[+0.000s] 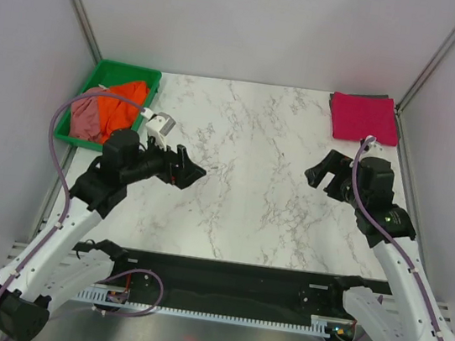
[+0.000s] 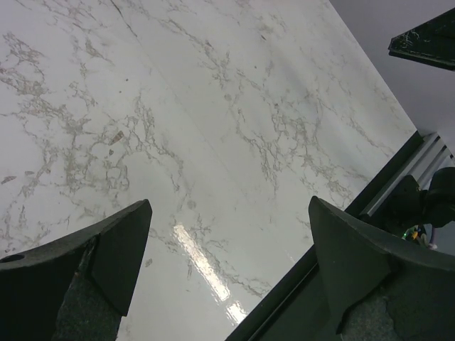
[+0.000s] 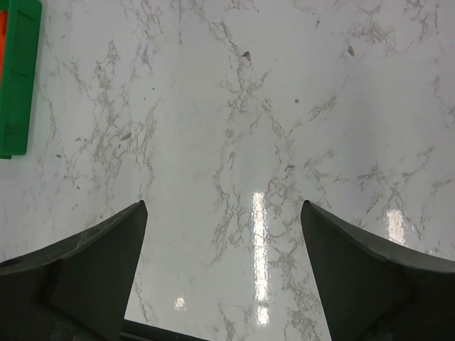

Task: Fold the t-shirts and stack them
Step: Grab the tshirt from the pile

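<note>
The orange shirt's fold lies uncovered in the tray, so the robot's left gripper needs to go to the left in the top view next, outward and then down onto that fold.
A folded magenta-pink t-shirt lies at the table's back right corner. A crumpled bright orange t-shirt and a dusty rose t-shirt lie in the green tray at the back left. My left gripper is open and empty above the table's left middle, right of the tray. My right gripper is open and empty above the right middle, in front of the folded shirt. Both wrist views show only bare marble between the open jaws, around my left gripper and my right gripper.
The marble table is walled by grey panels at left, back and right. The tray's edge shows at the right wrist view's top left. A black rail runs along the near edge.
</note>
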Robot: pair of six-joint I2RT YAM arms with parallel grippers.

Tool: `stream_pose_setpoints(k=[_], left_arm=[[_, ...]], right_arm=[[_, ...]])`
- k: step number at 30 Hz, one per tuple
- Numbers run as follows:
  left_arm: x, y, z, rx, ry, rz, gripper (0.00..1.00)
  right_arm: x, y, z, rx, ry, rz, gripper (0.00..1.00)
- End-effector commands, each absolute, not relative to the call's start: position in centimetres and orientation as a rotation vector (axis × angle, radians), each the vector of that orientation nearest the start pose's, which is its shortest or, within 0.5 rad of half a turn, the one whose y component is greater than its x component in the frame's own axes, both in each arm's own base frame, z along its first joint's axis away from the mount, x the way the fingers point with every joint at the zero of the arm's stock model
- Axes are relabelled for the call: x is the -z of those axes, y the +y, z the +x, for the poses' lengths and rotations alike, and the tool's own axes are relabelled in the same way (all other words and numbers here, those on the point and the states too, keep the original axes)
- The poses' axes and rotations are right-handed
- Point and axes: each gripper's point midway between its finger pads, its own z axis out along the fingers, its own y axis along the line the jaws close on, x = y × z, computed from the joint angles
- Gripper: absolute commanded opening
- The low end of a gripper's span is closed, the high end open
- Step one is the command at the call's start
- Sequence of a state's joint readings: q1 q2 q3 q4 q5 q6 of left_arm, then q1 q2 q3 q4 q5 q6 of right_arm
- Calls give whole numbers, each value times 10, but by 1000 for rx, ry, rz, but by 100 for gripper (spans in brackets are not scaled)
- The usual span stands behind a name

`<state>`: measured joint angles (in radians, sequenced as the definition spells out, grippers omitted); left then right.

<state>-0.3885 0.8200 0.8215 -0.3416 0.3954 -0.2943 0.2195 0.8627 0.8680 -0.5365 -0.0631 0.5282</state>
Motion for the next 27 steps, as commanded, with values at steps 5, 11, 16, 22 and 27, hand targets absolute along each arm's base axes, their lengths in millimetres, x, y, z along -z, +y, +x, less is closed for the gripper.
stream_pose_setpoints(k=[5, 11, 16, 22, 27], left_arm=[[-248, -152, 261, 620, 1925, 238, 96], [-255, -126, 301, 476, 1970, 34, 95], [-243, -62, 361, 328, 2069, -183, 85], [-226, 58, 407, 68, 2060, -551, 82], [-201, 117, 442, 54, 2090, -690, 70]], right_arm=[[-222, 100, 281, -555, 2106, 323, 98], [-226, 106, 287, -588, 2113, 319, 98], [-232, 121, 284, -704, 2089, 305, 98], [-244, 128, 286, -765, 2050, 304, 98], [-262, 153, 287, -829, 2046, 224, 98]])
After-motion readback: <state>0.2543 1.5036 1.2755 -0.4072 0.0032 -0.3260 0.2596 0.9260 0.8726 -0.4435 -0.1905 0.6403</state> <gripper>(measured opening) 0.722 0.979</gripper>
